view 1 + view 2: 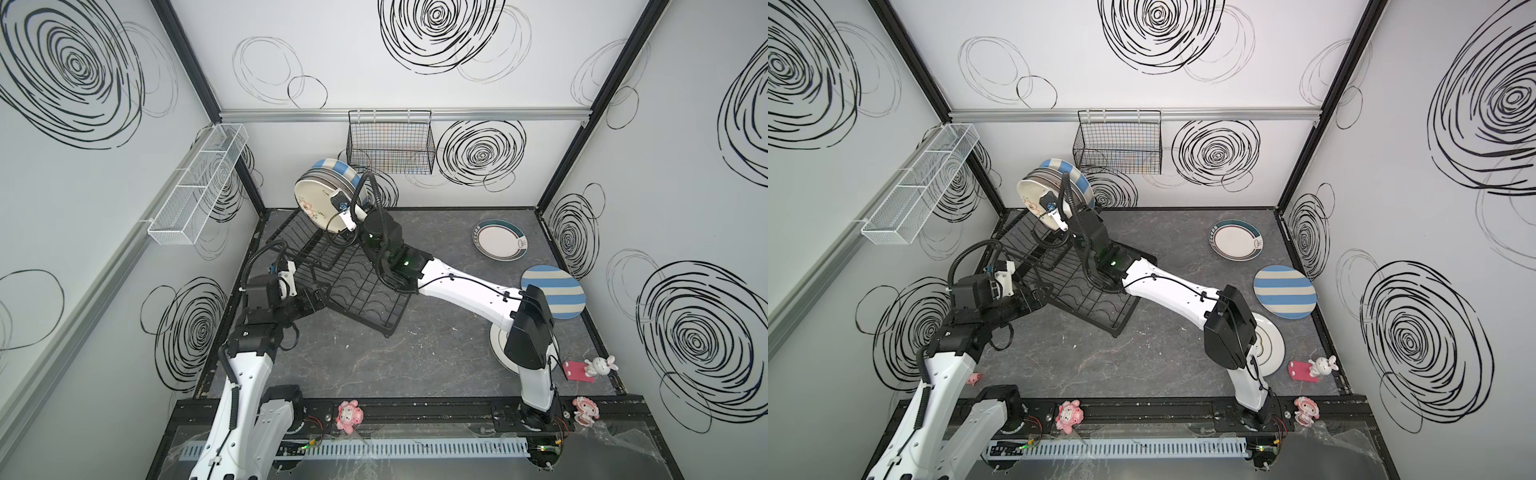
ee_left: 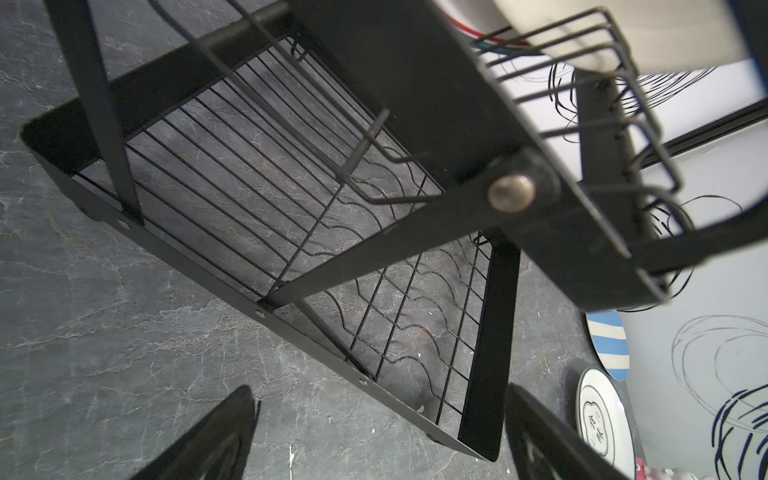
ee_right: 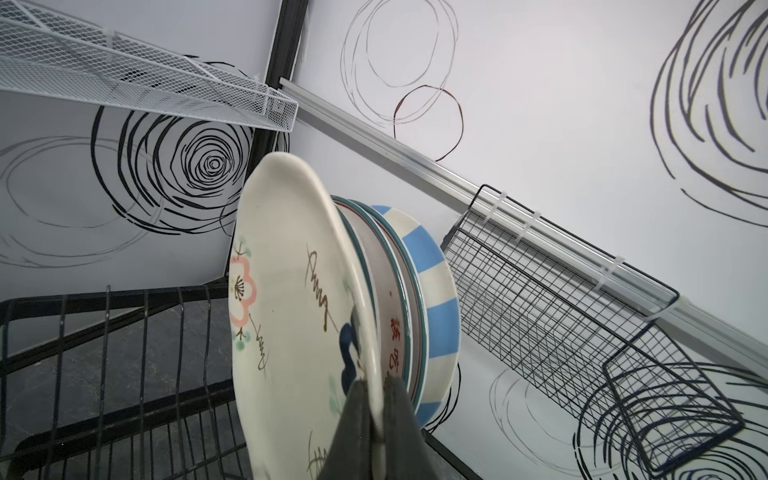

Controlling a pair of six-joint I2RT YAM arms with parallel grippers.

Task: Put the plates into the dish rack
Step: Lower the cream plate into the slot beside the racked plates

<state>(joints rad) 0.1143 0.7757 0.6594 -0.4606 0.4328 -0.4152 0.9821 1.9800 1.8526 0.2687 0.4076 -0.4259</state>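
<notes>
Next I will ease my right gripper outward, clear of the teal-rimmed plates, and release the upright cream floral plate's rim, as free wires of the rack's upper shelf lie there.
My right gripper is shut on the rim of a cream floral plate, held upright over the upper tier of the black dish rack. Right behind it stand teal-rimmed plates and a blue-striped plate. My left gripper is open beside the rack's lower grid, holding nothing. On the table lie a teal-rimmed plate, a blue-striped plate and a white plate, partly under the right arm.
A black wire basket hangs on the back wall close to the racked plates. A long white mesh basket is on the left wall. Small figurines stand along the front and right edges.
</notes>
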